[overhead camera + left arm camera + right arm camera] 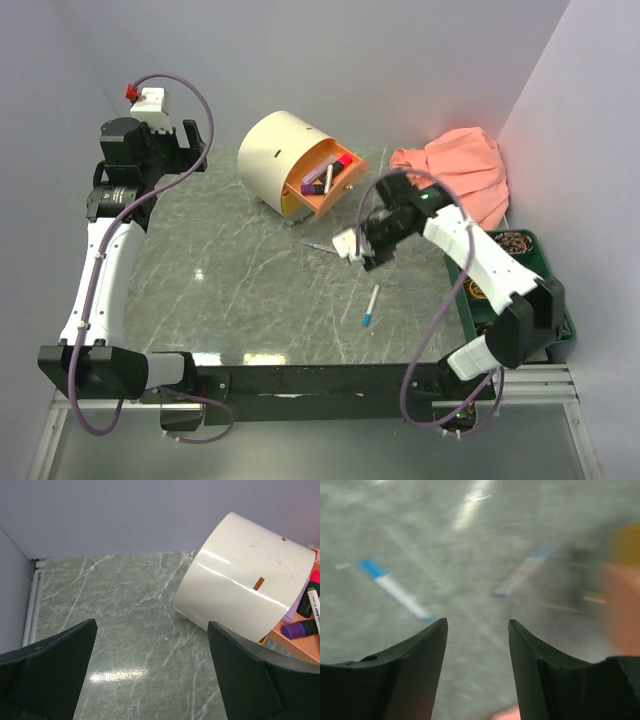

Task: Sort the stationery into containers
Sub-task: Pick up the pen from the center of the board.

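Note:
My right gripper should move back and down to the blue-capped pen next and close on its white body [373, 299] [402, 597].
The cream drum cabinet [272, 152] stands at the back middle. Its peach-orange drawer [338, 192] is pulled open and holds several highlighters and a white pen; a yellow drawer [288, 202] shows below it. A white pen with a blue cap [371, 305] and a thin pen [320, 246] lie on the table. My right gripper [358, 252] hovers between them, open and empty; its blurred wrist view [477, 625] shows the blue-capped pen [395, 588] and the thin pen [520, 574]. My left gripper [196, 150] is open and empty, left of the cabinet [245, 575]; the purple highlighter [300, 628] shows in the drawer.
A pink cloth [462, 168] lies at the back right. A dark green tray [520, 262] sits at the right edge, partly under my right arm. Walls close the table on the left, back and right.

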You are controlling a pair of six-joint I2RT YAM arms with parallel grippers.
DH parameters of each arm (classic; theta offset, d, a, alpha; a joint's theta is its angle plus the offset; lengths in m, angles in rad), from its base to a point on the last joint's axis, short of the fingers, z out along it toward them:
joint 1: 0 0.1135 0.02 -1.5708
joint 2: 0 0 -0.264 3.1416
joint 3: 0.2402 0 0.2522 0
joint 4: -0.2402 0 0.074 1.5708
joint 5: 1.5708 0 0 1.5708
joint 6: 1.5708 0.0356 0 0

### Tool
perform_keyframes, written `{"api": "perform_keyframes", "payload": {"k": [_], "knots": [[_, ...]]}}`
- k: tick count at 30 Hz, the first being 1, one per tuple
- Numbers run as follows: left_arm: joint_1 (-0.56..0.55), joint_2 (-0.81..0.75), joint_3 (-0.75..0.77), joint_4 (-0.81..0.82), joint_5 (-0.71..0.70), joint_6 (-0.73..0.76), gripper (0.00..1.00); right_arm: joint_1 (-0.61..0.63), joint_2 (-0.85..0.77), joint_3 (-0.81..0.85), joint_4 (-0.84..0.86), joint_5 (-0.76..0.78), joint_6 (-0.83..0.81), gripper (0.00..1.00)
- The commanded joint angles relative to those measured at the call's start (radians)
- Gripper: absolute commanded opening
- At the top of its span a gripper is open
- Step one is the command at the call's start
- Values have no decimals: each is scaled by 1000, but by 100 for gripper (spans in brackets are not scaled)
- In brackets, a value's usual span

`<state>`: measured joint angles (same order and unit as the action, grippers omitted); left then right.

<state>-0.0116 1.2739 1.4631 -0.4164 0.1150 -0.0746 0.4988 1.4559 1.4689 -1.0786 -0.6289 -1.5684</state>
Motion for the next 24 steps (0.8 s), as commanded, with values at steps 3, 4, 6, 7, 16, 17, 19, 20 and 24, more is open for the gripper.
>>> {"api": "perform_keyframes", "payload": {"k": [3, 4, 6, 7, 16, 17, 19, 20, 24], "knots": [[4, -31, -23, 30, 41, -22, 100, 23, 15, -298, -94, 149, -261, 60], [4, -31, -26, 28, 41, -22, 100, 24, 17, -321, -71, 161, -286, 60], [4, -33, -30, 25, 29, -16, 100, 33, 27, -372, 3, 196, -301, 59], [5, -31, -33, 24, 26, -14, 99, 37, 35, -380, 23, 201, -303, 58], [35, -41, -55, 14, 34, -21, 100, 61, 139, -380, 112, 215, -266, 56], [39, -41, -55, 13, 34, -22, 99, 72, 153, -384, 132, 224, -265, 56], [42, -42, -53, 11, 34, -22, 100, 76, 165, -395, 144, 242, -260, 54], [44, -41, -50, 11, 34, -22, 99, 80, 173, -398, 151, 247, -260, 54], [50, -36, -52, 14, 35, -27, 99, 81, 175, -420, 158, 274, -282, 53]]}}
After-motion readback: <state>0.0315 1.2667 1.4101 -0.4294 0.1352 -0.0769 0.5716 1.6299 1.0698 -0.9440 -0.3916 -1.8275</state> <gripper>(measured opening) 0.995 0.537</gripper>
